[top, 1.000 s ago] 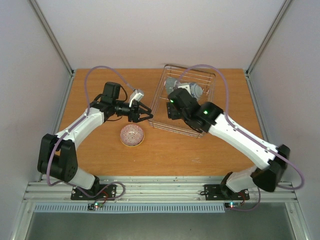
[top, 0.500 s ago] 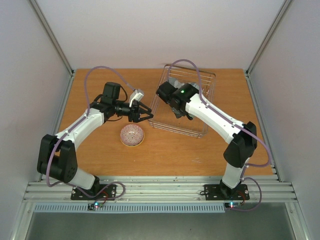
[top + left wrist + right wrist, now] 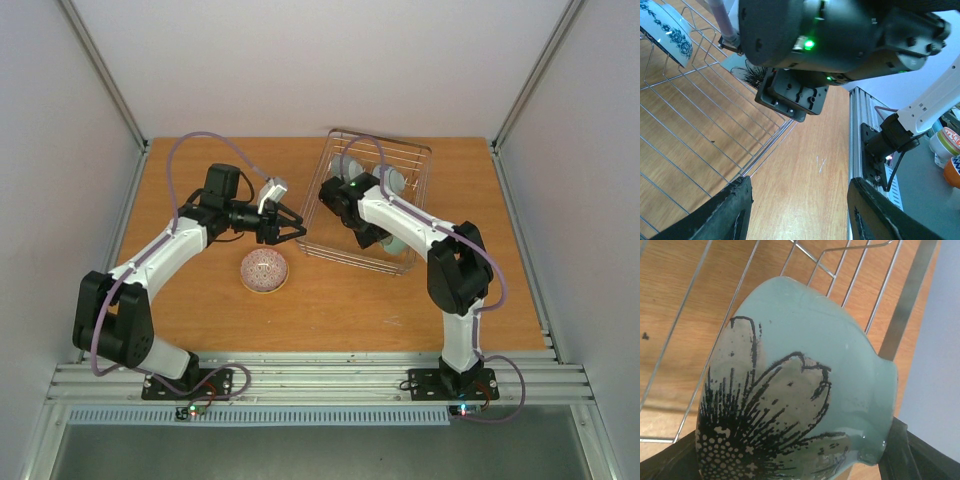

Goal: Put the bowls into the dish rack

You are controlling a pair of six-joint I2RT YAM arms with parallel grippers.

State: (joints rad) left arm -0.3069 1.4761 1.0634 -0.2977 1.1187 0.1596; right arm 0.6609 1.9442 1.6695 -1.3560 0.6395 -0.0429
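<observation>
I need to lower my right gripper next toward the open wires by the rack's near corner (image 3: 397, 256) and release the pale green bowl, because it hangs tilted over them.
The wire dish rack (image 3: 415, 160) stands at the back right of the table. My right gripper (image 3: 372, 235) reaches into it, shut on a pale green bowl with a black flower print (image 3: 805, 365) that fills the right wrist view, tilted over the rack's wires (image 3: 690, 325). Grey-green bowls (image 3: 392, 180) lean in the rack's far part. A blue-and-white bowl (image 3: 667, 32) leans in the rack in the left wrist view. A pink-red patterned bowl (image 3: 264, 271) sits on the table left of the rack. My left gripper (image 3: 287, 229) is open and empty at the rack's left edge (image 3: 765, 150).
The right arm's black wrist (image 3: 840, 35) hangs close in front of my left gripper. The table's near edge has an aluminium rail (image 3: 320, 375). Metal frame posts (image 3: 105, 80) rise at the back corners.
The right arm has folded, its elbow swinging left and toward the back of the table, and its wrist has shifted toward the rack's near side with the bowl. The left arm and pink bowl have not moved.
</observation>
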